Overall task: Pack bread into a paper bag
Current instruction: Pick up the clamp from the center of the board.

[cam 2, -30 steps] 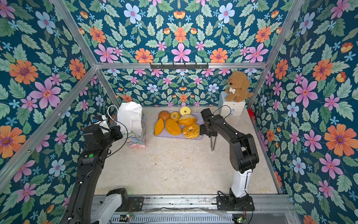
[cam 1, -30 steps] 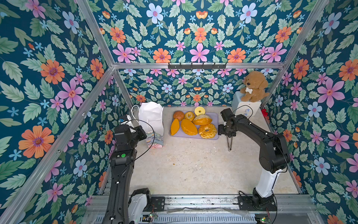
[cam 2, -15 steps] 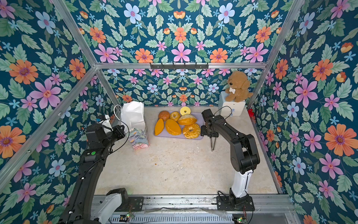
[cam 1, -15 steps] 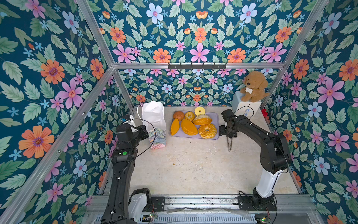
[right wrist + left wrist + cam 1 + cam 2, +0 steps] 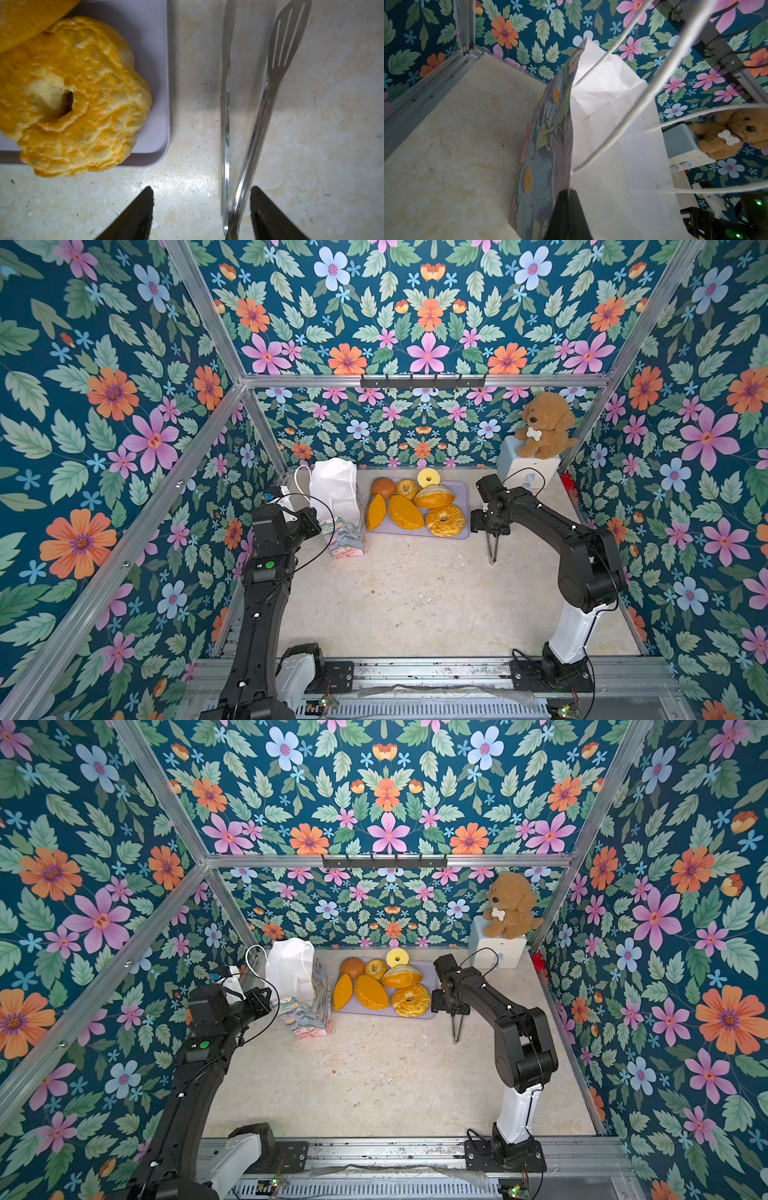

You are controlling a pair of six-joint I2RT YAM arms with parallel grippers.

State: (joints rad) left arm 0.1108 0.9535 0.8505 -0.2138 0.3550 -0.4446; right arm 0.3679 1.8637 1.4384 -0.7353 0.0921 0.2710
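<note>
I need to move my left gripper slightly away from the tray [image 5: 464, 489] and release the bag's rim between its fingers, as the floral base rests on the table.
The paper bag [image 5: 334, 493] leans beside the tray, white inside facing up, floral base [image 5: 347, 537] on the table. My left gripper [image 5: 568, 199] is shut on the bag's rim [image 5: 571, 145], one finger on each side of the wall; in both top views its wrist [image 5: 253, 1002] hides the fingers. The bread lies on a lilac tray [image 5: 464, 489]: a knobbly golden ring [image 5: 72, 99], orange loaves [image 5: 405, 512], buns and small rings [image 5: 397, 957]. My right gripper [image 5: 201, 191] hangs open just right of the tray, fingers straddling the hinge end of metal tongs [image 5: 226, 124].
The tongs [image 5: 493, 547] lie on the table right of the tray. A brown plush dog [image 5: 544, 427] sits on a pale box [image 5: 523, 466] in the back right corner. Floral walls and metal frame rails close in the table on three sides.
My left gripper has pulled the bag a little to the right, toward the tray, and the bag leans more. The right arm has stayed put, its fingers spreading slightly.
</note>
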